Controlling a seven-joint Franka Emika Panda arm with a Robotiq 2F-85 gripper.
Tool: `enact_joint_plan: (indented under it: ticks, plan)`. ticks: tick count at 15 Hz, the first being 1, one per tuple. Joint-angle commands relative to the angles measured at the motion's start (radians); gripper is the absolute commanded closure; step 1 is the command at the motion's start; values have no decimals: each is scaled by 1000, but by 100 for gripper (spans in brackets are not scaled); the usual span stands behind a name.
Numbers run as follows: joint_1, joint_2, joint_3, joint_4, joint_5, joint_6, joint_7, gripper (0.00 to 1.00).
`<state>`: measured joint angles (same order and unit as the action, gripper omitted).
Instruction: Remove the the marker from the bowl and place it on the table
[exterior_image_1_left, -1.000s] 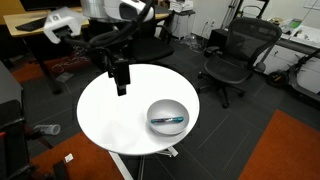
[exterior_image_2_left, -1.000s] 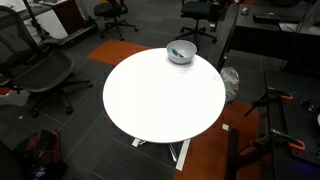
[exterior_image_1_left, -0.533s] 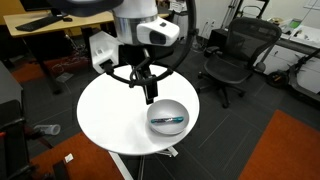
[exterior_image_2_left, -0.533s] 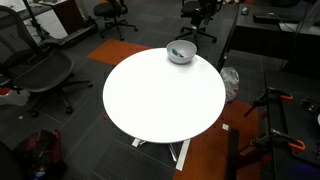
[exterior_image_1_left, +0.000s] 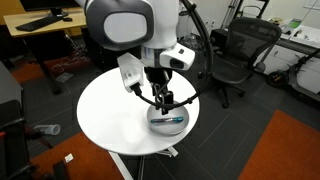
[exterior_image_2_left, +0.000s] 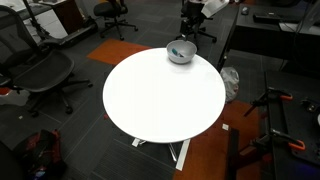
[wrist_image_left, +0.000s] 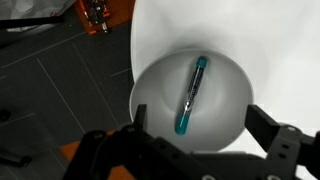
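My gripper moves down past the bowl's rim next, one finger either side of the body of the marker (wrist_image_left: 190, 95), which lies on the bowl's bottom between my spread fingers.
The matte light-grey bowl (exterior_image_1_left: 169, 119) stands near the edge of the round white table (exterior_image_1_left: 110, 110); it shows in both exterior views and the wrist view (wrist_image_left: 225, 95). The teal-and-dark marker (wrist_image_left: 190, 95) lies inside the bowl, also seen in an exterior view (exterior_image_1_left: 171, 120). My gripper (wrist_image_left: 200, 125) is open, its two fingers spread apart, hovering above the bowl. It holds nothing.
Black office chairs (exterior_image_1_left: 235, 55) stand around the table, another chair (exterior_image_2_left: 40, 70) too. Wooden desks (exterior_image_1_left: 50, 25) are behind. An orange carpet patch (exterior_image_1_left: 285, 150) lies on the dark floor. The table (exterior_image_2_left: 160, 95) top is bare apart from the bowl.
My arm has swung across the table from its far side to above the bowl and has come down closer to it. The bowl and marker have not moved.
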<state>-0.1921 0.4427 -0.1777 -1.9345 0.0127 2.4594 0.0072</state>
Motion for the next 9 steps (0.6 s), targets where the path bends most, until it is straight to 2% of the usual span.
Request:
enact_joint_plan:
  ticks: [1,9]
  plan:
    - [-22,96,21,104,48,-1,11,0]
    - [-38,255,23,274,67,-39,26,0]
